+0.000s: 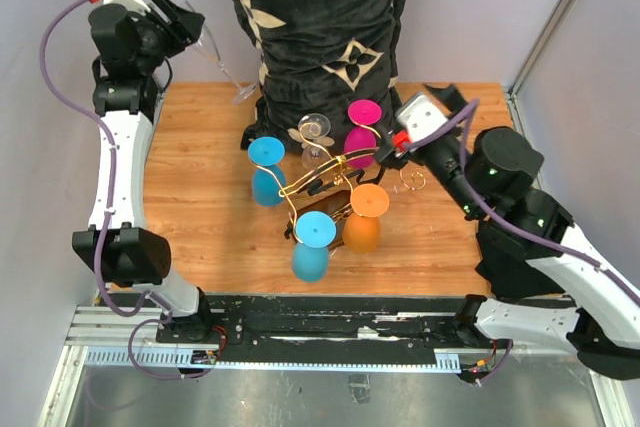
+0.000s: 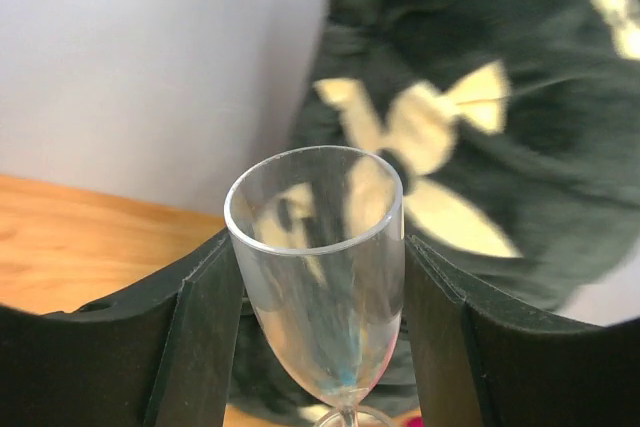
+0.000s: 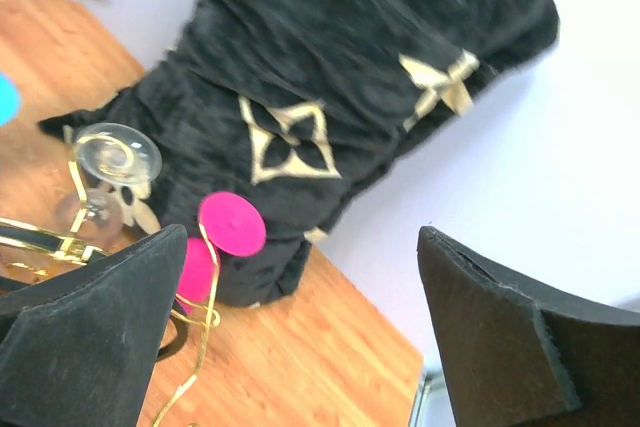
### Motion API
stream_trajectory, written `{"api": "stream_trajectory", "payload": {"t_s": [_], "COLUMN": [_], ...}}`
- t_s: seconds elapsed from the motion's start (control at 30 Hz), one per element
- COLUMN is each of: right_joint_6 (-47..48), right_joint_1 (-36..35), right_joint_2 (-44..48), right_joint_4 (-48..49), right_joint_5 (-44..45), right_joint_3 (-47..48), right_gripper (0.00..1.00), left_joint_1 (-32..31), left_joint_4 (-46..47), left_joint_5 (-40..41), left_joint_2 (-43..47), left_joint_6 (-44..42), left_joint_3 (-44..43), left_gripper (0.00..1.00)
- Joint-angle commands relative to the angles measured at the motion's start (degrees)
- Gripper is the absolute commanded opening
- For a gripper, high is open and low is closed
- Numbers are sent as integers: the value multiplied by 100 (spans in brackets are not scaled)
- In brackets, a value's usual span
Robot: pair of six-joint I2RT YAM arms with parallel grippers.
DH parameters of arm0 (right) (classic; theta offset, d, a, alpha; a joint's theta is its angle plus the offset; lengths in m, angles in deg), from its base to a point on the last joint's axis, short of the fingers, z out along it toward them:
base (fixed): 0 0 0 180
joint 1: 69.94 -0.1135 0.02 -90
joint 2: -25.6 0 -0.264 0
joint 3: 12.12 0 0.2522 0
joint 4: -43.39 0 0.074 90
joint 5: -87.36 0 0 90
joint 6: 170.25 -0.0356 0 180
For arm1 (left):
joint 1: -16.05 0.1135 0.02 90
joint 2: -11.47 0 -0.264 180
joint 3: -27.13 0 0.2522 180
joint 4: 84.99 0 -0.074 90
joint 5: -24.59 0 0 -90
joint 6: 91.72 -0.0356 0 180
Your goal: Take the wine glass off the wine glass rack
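Observation:
The clear wine glass (image 1: 213,49) will go down next in my left gripper, away from the rack, to a spot on the table at the table's far corner (image 1: 185,112) beside the cushion, and my left gripper will let go of it there.
The gold wire wine glass rack (image 1: 322,175) stands mid-table with blue (image 1: 266,153), light blue (image 1: 314,231), orange (image 1: 368,201), pink (image 1: 363,113) and clear (image 1: 314,128) glasses hanging upside down on it. Away from the rack, a clear wine glass (image 1: 213,49) is held tilted above the table's back left corner, with my left gripper (image 1: 186,23) shut on its bowl (image 2: 315,257). Both black fingers (image 2: 200,337) press against the bowl's sides. My right gripper (image 1: 396,139) stands open beside the rack's right side, near the pink glass (image 3: 232,224), with nothing between its fingers (image 3: 100,337).
A big black velvet cushion (image 1: 320,17) with gold flower marks stands at the back centre, just behind the rack. A small gold wire curl (image 1: 412,182) ends the rack's own empty arm on the rack's right. White walls close in left and right.

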Motion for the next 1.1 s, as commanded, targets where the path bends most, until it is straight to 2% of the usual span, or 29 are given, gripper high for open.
{"api": "stream_trajectory", "payload": {"t_s": [0.0,0.13,0.27,0.43,0.73,0.83,0.97,1.07], "right_joint_6": [-1318,-2196,-2472,-2746,-2946,-2965,-2979,-2975], "right_joint_1": [669,1204,1395,1482,1657,1724,1755,1788], "right_joint_2": [331,630,755,727,608,583,545,458], "right_joint_4": [224,165,164,112,138,142,214,215], "right_joint_5": [485,165,59,-5,-53,-160,-126,-101], "right_joint_3": [-262,-512,-807,-978,-1163,-1213,-1234,-1180], "right_gripper": [98,98,98,98,98,98,98,98], "left_joint_1": [-342,-567,-711,-721,-721,-721,-725,-721], "left_joint_4": [631,1856,3271,5147,6759,7267,8172,8508], "left_joint_5": [1802,2619,3895,5207,5863,6277,6525,6640], "left_joint_2": [421,977,1496,1759,1017,605,205,-62], "left_joint_6": [-1775,-2506,-2995,-3358,-3734,-3937,-4239,-4271], "left_joint_3": [1063,2906,4571,5940,6528,6626,6824,6814], "left_gripper": [24,24,27,32,32,39,39,38]}}
